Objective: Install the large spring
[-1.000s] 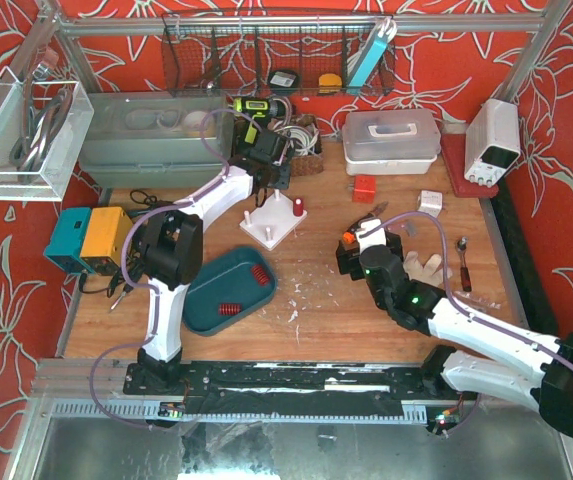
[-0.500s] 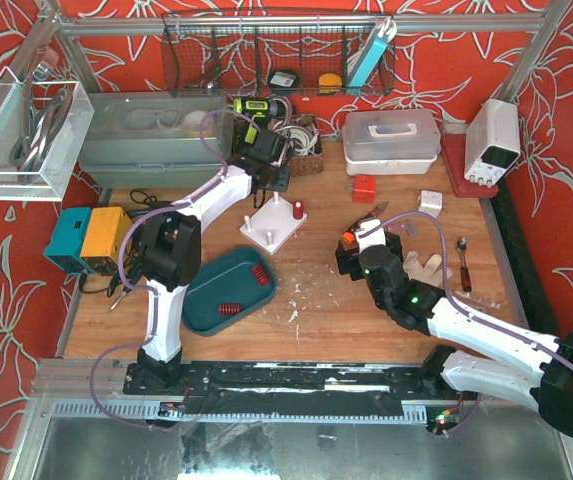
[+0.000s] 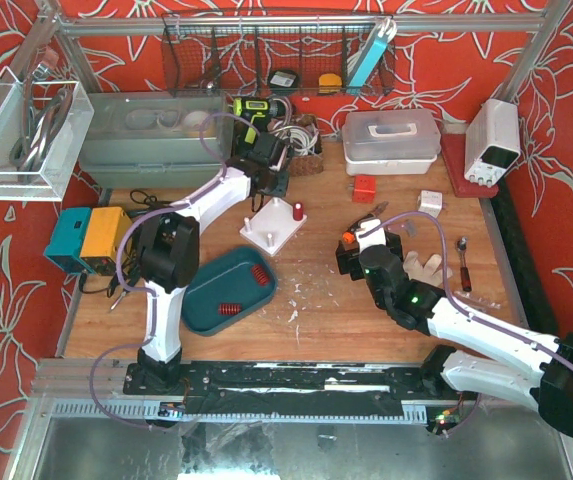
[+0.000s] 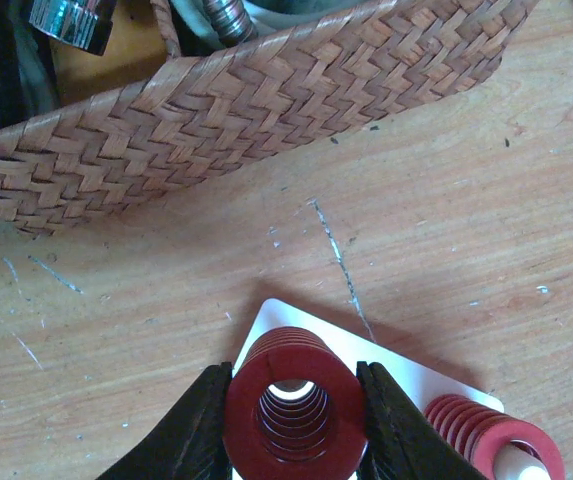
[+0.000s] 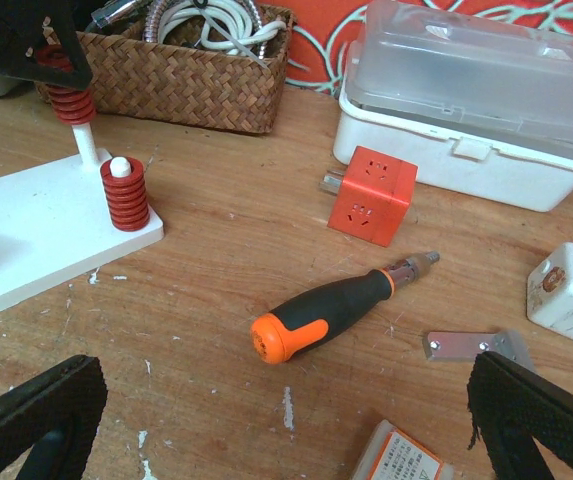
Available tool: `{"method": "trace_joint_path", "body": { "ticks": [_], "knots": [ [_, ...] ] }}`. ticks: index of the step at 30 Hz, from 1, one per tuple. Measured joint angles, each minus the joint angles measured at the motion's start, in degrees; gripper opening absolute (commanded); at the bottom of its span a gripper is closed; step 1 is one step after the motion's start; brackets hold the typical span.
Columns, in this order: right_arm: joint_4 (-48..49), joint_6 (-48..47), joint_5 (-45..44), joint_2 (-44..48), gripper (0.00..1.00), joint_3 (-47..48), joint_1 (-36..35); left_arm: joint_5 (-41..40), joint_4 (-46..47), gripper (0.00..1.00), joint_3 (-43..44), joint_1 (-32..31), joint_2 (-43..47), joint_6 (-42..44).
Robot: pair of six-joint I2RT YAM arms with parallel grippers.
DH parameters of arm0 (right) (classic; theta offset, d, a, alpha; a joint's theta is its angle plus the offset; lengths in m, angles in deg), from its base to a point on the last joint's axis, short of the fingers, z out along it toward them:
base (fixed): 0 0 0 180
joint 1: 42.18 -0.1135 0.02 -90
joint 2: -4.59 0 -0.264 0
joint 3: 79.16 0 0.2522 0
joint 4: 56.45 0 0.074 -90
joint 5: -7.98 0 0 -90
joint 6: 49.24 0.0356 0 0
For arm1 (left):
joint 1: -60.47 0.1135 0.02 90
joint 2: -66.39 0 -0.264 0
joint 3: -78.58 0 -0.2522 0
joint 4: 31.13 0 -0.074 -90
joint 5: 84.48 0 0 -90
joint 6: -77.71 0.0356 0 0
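Observation:
The left gripper moves down along the white peg (image 4: 292, 390) at the base's far corner next, then releases the spring, since the spring's coils still sit well above the base.
My left gripper (image 4: 291, 425) is shut on a large red spring (image 4: 291, 400), one black finger on each side. It holds the spring over the far corner of the white peg base (image 4: 406, 375). In the right wrist view the spring (image 5: 66, 95) sits high on a thin white peg (image 5: 86, 145), well above the base (image 5: 36, 225). A second red spring (image 5: 124, 193) sits fully down on the neighbouring peg. In the top view the left gripper (image 3: 269, 183) is at the base's far edge (image 3: 274, 228). My right gripper (image 3: 359, 252) is open and empty, over bare wood.
A wicker basket (image 4: 246, 100) stands just beyond the base. A teal tray (image 3: 206, 300) holds more red springs (image 3: 259, 273). An orange-black screwdriver (image 5: 341, 310), an orange cube (image 5: 371, 195), a white lidded box (image 5: 476, 100) and a metal bracket (image 5: 476, 345) lie on the right.
The left gripper with the spring has shifted only slightly over the base's far corner. The right arm has not moved.

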State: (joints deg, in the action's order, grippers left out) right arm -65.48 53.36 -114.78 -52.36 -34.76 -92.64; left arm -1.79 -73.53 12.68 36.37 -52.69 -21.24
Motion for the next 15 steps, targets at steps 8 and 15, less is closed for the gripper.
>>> {"method": "trace_joint_path", "body": {
  "ticks": [8,15],
  "knots": [
    [0.00,0.00,0.00,0.02,0.99,0.00,0.02,-0.48,-0.04,0.24,-0.66,-0.09,-0.24,0.20],
    [0.00,0.00,0.00,0.02,0.99,0.00,0.02,-0.74,2.14,0.54,-1.05,-0.15,-2.47,0.48]
  ]
}}
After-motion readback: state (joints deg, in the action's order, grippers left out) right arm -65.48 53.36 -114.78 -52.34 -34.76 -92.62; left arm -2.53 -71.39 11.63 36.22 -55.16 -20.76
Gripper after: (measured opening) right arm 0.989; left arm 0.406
